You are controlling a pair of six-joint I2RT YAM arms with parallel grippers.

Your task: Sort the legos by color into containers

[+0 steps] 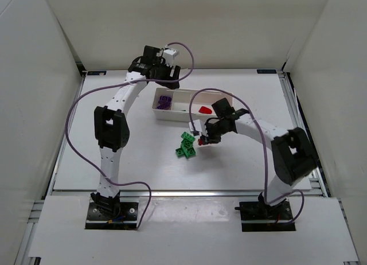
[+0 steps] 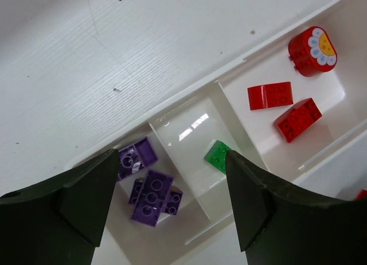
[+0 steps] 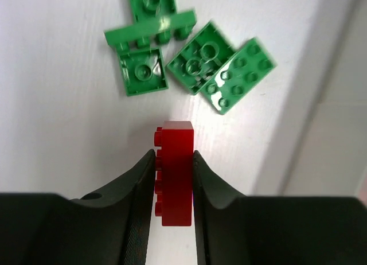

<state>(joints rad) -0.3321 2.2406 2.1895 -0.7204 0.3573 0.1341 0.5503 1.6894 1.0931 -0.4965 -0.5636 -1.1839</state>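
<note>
I will raise my right gripper outward over the tray's near side and lower it to let go of the red brick, because the section of the tray with the matching red pieces is outward of my right gripper.
The white tray (image 1: 218, 98) lies at the table's far middle. In the left wrist view its compartments hold several purple bricks (image 2: 150, 195), one green brick (image 2: 218, 155) and three red pieces (image 2: 269, 95). My left gripper (image 2: 172, 202) hovers open and empty above the purple end. My right gripper (image 3: 174, 162) is shut on a red brick (image 3: 175, 172), held above the table in front of the tray; it also shows in the top view (image 1: 202, 142). Several green bricks (image 1: 186, 145) lie in a loose pile just left of it, and show in the right wrist view (image 3: 195, 61).
White walls enclose the table on three sides. The tray's near wall (image 3: 338, 104) runs along the right of the right wrist view. Purple cables (image 1: 74, 113) loop off both arms.
</note>
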